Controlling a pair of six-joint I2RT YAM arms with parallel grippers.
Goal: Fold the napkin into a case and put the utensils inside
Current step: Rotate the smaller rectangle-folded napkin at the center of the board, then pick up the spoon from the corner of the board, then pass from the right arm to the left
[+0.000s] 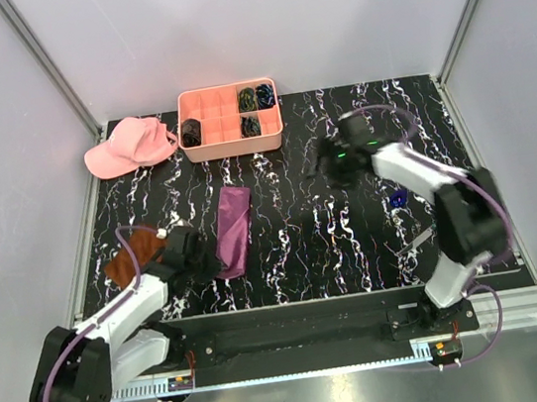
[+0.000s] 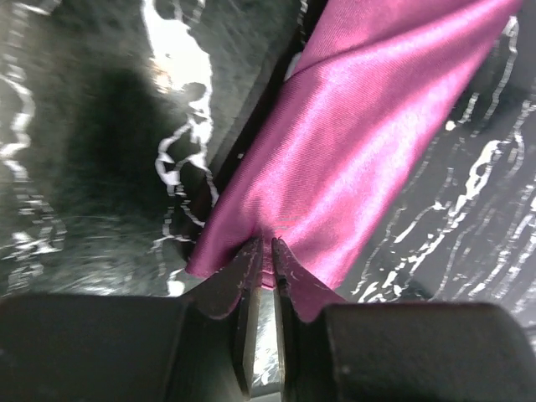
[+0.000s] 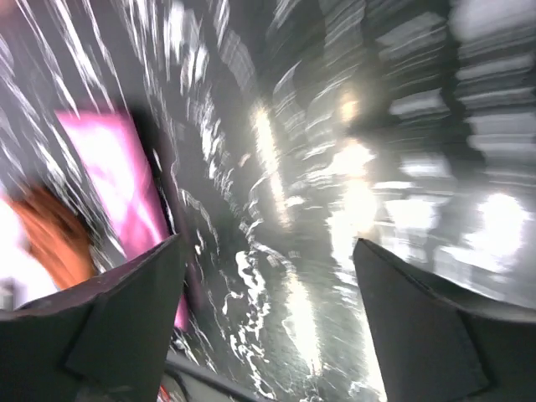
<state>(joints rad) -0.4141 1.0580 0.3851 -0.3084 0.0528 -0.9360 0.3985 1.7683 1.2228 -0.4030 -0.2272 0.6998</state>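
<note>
The utensil's bluish end lies bare beside the arm, so I should move my right gripper down and to the right in the top view to reach it.
The magenta napkin (image 1: 232,228) lies on the black marbled table as a narrow folded strip, left of centre. My left gripper (image 1: 199,258) is at its near left corner. In the left wrist view the left gripper (image 2: 266,244) is shut, with the napkin's (image 2: 360,151) edge pinched between the tips. My right gripper (image 1: 329,165) is open and empty above the table, right of the napkin; its wrist view is motion-blurred and shows the napkin (image 3: 113,180) far left. A utensil's bluish end (image 1: 399,200) and a pale piece (image 1: 415,241) lie by the right arm.
A rust-brown cloth (image 1: 134,256) lies left of the left gripper. A pink cap (image 1: 129,146) sits at the back left. A pink compartment tray (image 1: 204,153) with dark coiled bundles stands at the back centre. Grey walls enclose the table.
</note>
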